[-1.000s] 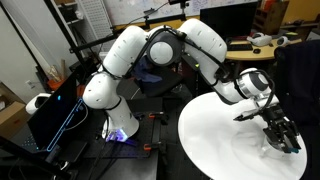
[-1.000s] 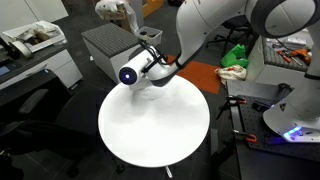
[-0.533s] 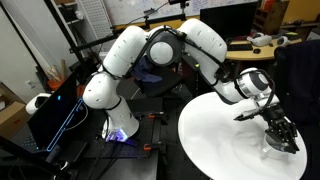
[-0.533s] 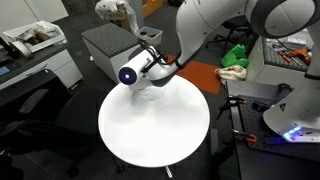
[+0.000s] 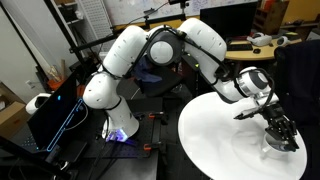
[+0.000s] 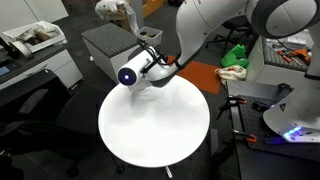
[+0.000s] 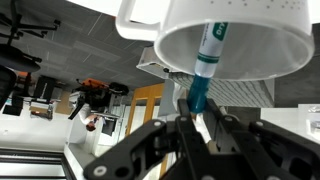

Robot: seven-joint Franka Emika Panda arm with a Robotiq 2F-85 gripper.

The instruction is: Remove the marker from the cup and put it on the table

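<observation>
I should lift the marker [image 7: 205, 70] out of the cup and bring it back toward my base. I should then lower it and let go of it there, because the tabletop is bare that way.
In the wrist view a white cup [image 7: 235, 35] fills the top of the picture with its opening towards the camera. A teal marker [image 7: 205, 70] stands in the cup and sticks out towards my gripper [image 7: 197, 110]. The two dark fingers are closed in on the marker's free end. In an exterior view the gripper [image 5: 281, 133] points down over the far right of the round white table [image 5: 215, 140]; the white cup is in sight under it there. In an exterior view the wrist [image 6: 140, 68] hides the gripper and cup at the table's [image 6: 150, 135] far edge.
A grey box [image 6: 105, 42] stands just behind the table. A green object [image 6: 237, 55] lies on the floor to the right. The robot base [image 5: 120, 125] and a dark case with blue lights [image 5: 55, 115] stand left of the table.
</observation>
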